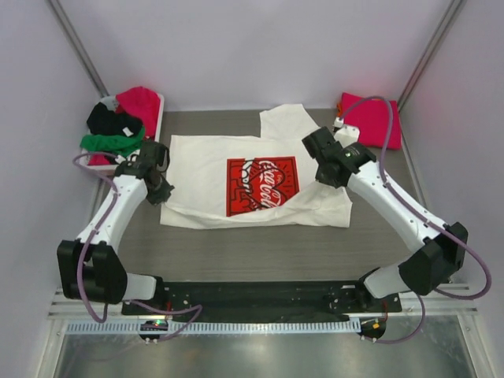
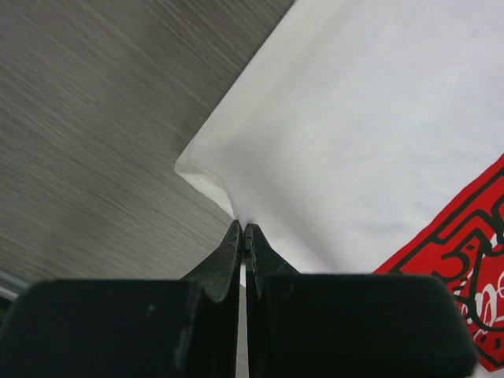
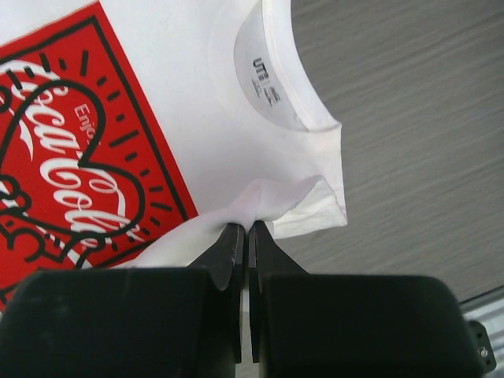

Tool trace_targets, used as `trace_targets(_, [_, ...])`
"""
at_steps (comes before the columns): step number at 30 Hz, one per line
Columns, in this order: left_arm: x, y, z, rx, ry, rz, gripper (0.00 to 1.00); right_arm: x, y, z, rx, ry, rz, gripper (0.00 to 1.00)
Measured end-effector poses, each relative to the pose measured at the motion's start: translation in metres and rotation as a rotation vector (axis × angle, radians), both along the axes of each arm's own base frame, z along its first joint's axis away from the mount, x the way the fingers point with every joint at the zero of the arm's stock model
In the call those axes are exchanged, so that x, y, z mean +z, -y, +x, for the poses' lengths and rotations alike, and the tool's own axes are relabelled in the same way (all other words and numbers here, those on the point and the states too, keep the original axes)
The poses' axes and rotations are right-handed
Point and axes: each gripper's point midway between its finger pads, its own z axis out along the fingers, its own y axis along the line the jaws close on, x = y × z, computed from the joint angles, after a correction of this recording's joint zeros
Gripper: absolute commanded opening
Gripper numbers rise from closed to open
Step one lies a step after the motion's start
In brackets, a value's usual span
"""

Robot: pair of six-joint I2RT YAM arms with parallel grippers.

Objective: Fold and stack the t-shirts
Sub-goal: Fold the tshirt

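Observation:
I will next carry the near side of the shirt in my right gripper away from my base and down onto the rest of the shirt (image 1: 335, 190) (image 3: 302, 168), next to the shirt's collar.
A cream-white t-shirt (image 1: 205, 173) with a red rectangular print (image 1: 262, 185) lies partly folded on the table centre, one sleeve (image 1: 285, 122) sticking out toward the back. My left gripper (image 1: 163, 191) is shut on the shirt's left folded edge (image 2: 236, 169); the pinch shows in the left wrist view (image 2: 242, 226). My right gripper (image 1: 321, 172) is shut on a bunch of cloth next to the collar (image 3: 276, 87); the pinch shows in the right wrist view (image 3: 246, 227). The print also shows there (image 3: 71, 150).
A white basket (image 1: 160, 118) at the back left holds a magenta-pink shirt (image 1: 138, 101), a black one (image 1: 106, 118) and a green one (image 1: 110, 143). A folded pink shirt (image 1: 370, 120) lies at the back right. Grey wood table (image 1: 260, 248) around the shirt.

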Motion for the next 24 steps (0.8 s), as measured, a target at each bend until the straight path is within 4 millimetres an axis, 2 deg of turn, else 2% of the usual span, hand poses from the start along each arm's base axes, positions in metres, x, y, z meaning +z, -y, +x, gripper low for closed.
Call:
trace_targets(5, [-0.012,-0.004,0.025,-0.024,-0.054,0.025,0.0,-0.001,0.006,0.036,0.019,-0.014,-0.019,0.01])
trace_targets(10, [-0.021,-0.006,0.049,-0.04,-0.089,0.041,0.0,-0.021,0.014,0.063,0.024,-0.07,-0.045,0.01])
trace_targets(16, [-0.022,-0.013,0.08,-0.039,-0.089,0.054,0.0,-0.041,0.021,0.086,0.024,-0.122,-0.065,0.01])
trace_targets(22, [-0.031,-0.02,0.092,-0.03,-0.109,0.061,0.0,-0.052,0.025,0.107,0.018,-0.137,-0.071,0.01])
trace_targets(23, [-0.035,-0.022,0.092,-0.028,-0.12,0.06,0.01,-0.054,0.025,0.111,0.018,-0.141,-0.071,0.01])
trace_targets(24, [-0.038,-0.022,0.092,-0.026,-0.13,0.058,0.07,-0.055,0.025,0.115,0.018,-0.143,-0.072,0.06])
